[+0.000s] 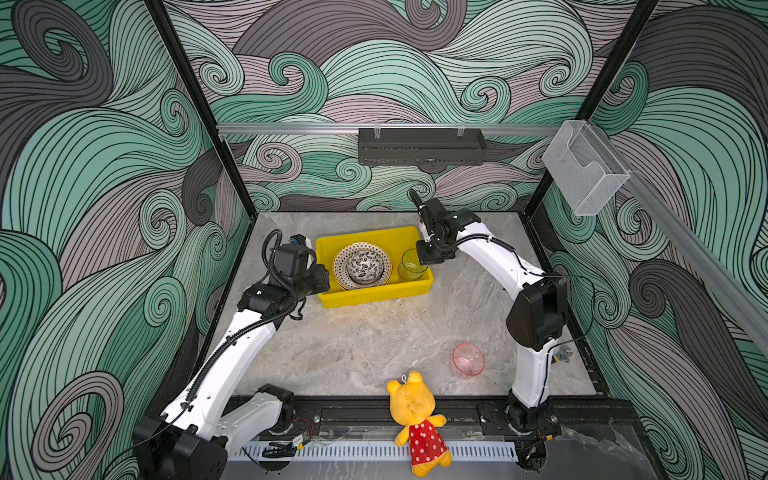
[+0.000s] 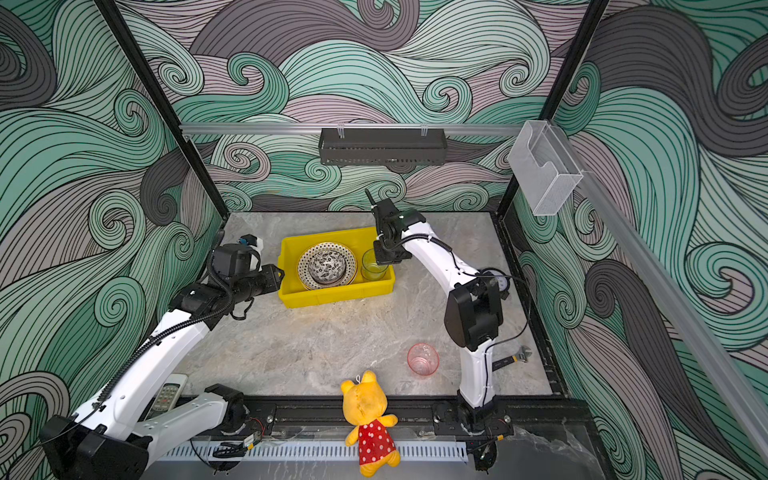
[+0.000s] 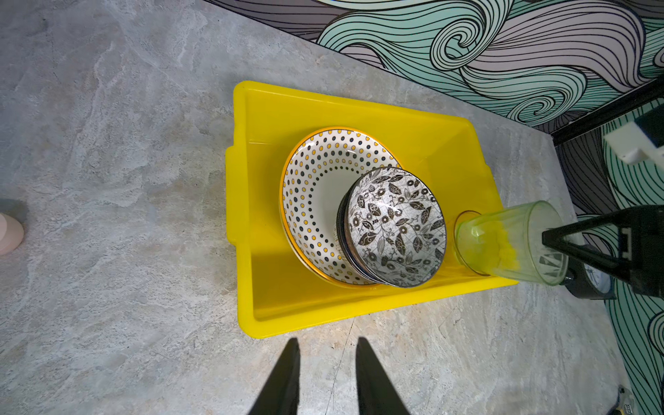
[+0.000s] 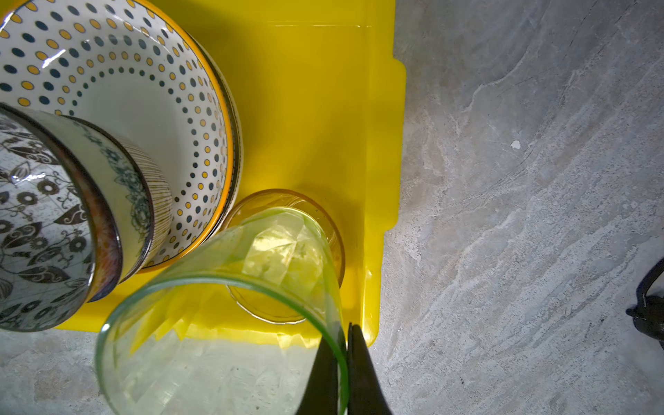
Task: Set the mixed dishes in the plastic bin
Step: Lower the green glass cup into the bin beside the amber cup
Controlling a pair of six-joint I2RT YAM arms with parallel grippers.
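Note:
The green cup's base already hangs over the amber cup's opening [image 4: 285, 257], so my right gripper will next lower the green cup [image 4: 222, 287] into it and let go of the green cup's rim.
The yellow plastic bin [image 1: 374, 293] [image 3: 248, 201] holds a dotted-rim plate [image 1: 341, 258] [image 3: 312, 187] with a black-white leafy bowl [image 1: 365, 266] [image 3: 395, 226] stacked on other bowls. My right gripper [image 4: 346, 327] [image 1: 430, 259] is shut on the rim of a tilted green cup [image 4: 222, 287] [image 3: 510, 244] [image 2: 372, 266] at the bin's right end. Its base hangs over an amber cup [image 4: 287, 196] standing in the bin. My left gripper [image 3: 327, 343] is open with nothing between its fingers, just outside the bin's left end. A pink cup [image 1: 468, 360] [image 2: 422, 359] stands on the table.
A yellow plush bear [image 1: 415, 415] lies over the front rail. A black perforated rack [image 1: 422, 146] hangs on the back wall and a whitish wire-mesh basket [image 1: 586, 170] on the right wall. A wrench [image 2: 515, 357] lies by the right arm's base.

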